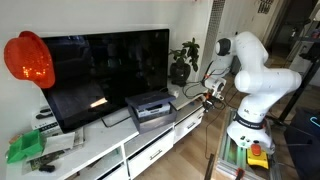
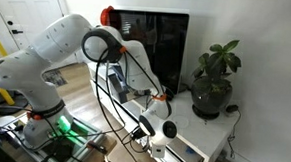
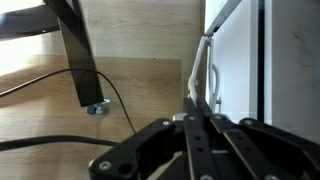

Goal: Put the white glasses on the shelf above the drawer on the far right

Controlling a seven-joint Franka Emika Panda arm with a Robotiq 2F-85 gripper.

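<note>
The glasses (image 3: 196, 70) are hanging over the floor, so the robot's gripper will move toward the right in the wrist view, over the shelf past the TV stand's front edge, and let go of them.
In the wrist view my gripper (image 3: 200, 116) is shut on the white glasses (image 3: 196, 70). Their thin white frame sticks out past the fingertips, over the wooden floor, next to the white TV stand's front edge (image 3: 236, 60). In both exterior views the gripper (image 1: 212, 92) (image 2: 147, 145) hangs at the plant end of the white TV stand (image 1: 150, 150) (image 2: 200, 156). The glasses are too small to make out there. The shelf opening is visible.
A large TV (image 1: 100, 65) (image 2: 159, 47) stands on the stand, with a potted plant (image 1: 182, 62) (image 2: 215, 83) at its end. A grey device (image 1: 150, 108), green items (image 1: 25, 148) and a red helmet-like object (image 1: 28, 60) are nearby. A black stand leg and cables (image 3: 85, 70) cross the floor.
</note>
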